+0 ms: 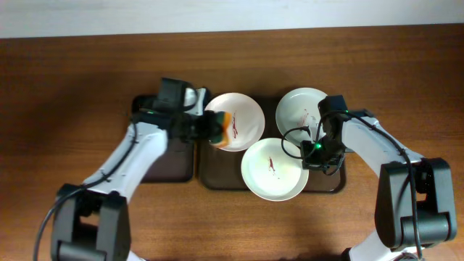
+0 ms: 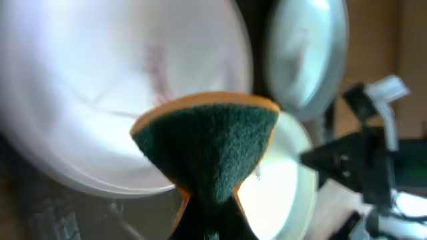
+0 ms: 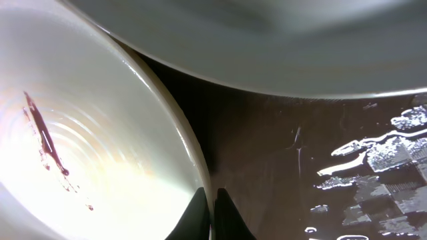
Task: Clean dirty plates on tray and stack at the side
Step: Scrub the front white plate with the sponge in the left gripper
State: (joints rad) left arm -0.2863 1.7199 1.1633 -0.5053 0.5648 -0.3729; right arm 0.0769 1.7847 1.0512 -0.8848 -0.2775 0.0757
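The robot needs to wipe the front plate next with its left gripper, then lower the sponge and let go of it on the second tray (image 1: 172,161), since that tray lies to the gripper's left in the overhead view.
Three white plates sit on a dark brown tray (image 1: 217,181). The back left plate (image 1: 243,116) has my left gripper (image 1: 217,129) at its left edge, shut on a green and orange sponge (image 2: 210,143) held over the plate (image 2: 100,100). The front plate (image 1: 264,177) carries a red smear (image 3: 43,133). My right gripper (image 3: 212,213) is shut on the rim of this front plate (image 3: 100,153) at its right side (image 1: 310,151). The back right plate (image 1: 299,110) also shows red marks.
A second dark tray (image 1: 174,163) lies at the left under my left arm. Wooden table surface (image 1: 72,109) surrounds the trays. The brown tray floor (image 3: 300,147) beside my right gripper is wet and shiny.
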